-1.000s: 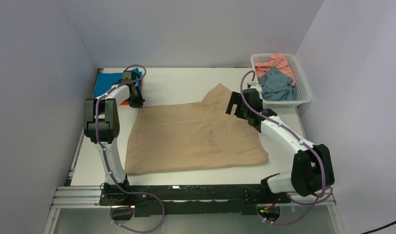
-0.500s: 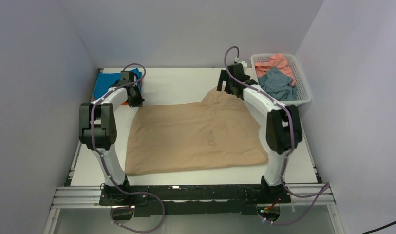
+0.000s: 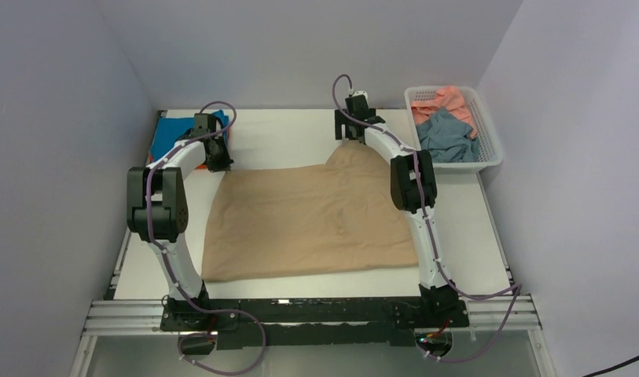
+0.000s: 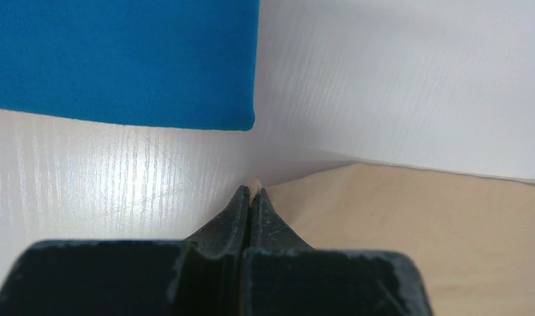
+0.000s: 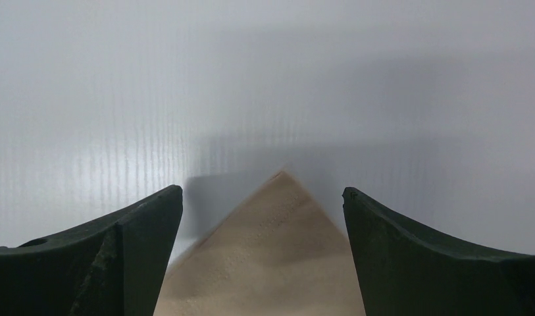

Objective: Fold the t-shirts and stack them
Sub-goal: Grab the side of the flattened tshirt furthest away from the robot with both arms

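The tan tip is already between the two open fingers of my right gripper, so I should pull that gripper back a little and close it on the shirt's far pointed corner [image 3: 349, 144] [image 5: 281, 192].
The tan-beige t-shirt [image 3: 316, 220] lies spread flat in the middle of the table. My left gripper [image 3: 219, 163] is shut on its far-left corner; a bit of tan cloth shows between the closed tips [image 4: 252, 191]. My right gripper [image 3: 347, 136] is open over the shirt's far pointed corner, and that tan corner [image 5: 271, 263] lies between the two fingers [image 5: 146, 224], untouched. The bright blue t-shirt [image 3: 170, 129] lies folded at the far left and also shows in the left wrist view [image 4: 120, 59].
A white lattice basket [image 3: 489, 153] stands at the far right and holds a salmon pink t-shirt [image 3: 451, 98] and a dusty grey-blue t-shirt [image 3: 446, 135]. White walls close in on the far side and both sides of the table.
My right arm has swung from the shirt's right side up and left to its far pointed corner. My left gripper has stayed shut on the far-left corner.
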